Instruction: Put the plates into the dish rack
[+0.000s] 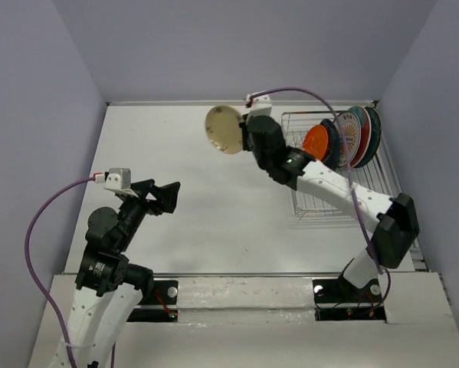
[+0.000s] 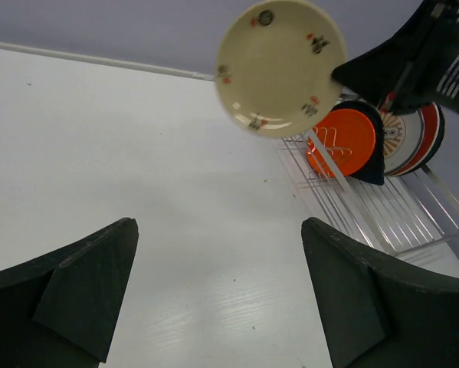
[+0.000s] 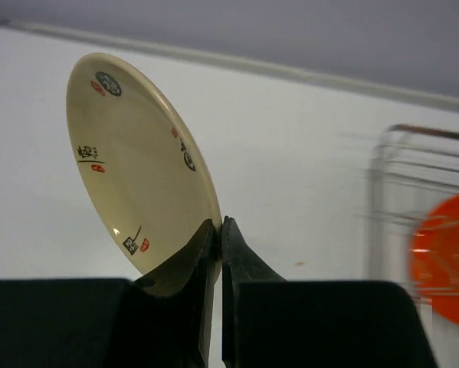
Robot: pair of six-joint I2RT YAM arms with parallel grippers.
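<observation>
My right gripper moves the cream plate over the rack next, then down onto the empty wire grid [image 3: 402, 234] beside the plain orange plate.
My right gripper [image 1: 245, 136] is shut on the rim of the small cream plate [image 1: 224, 129], holding it on edge in the air, left of the dish rack [image 1: 329, 201]. The plate shows in the right wrist view [image 3: 137, 157], pinched between the fingers [image 3: 220, 230], and in the left wrist view [image 2: 281, 67]. Several plates stand upright at the rack's far end: plain orange [image 1: 316, 141], dark blue [image 1: 331, 143], white with orange sunburst [image 1: 345, 139], teal-and-red [image 1: 360, 136] and dark teal [image 1: 372, 132]. My left gripper [image 1: 166, 197] is open and empty above the table at the left.
The rack's near part is open wire grid [image 1: 321, 207]. Grey walls close the table on the far, left and right sides. A purple cable [image 1: 306, 93] loops over the right arm.
</observation>
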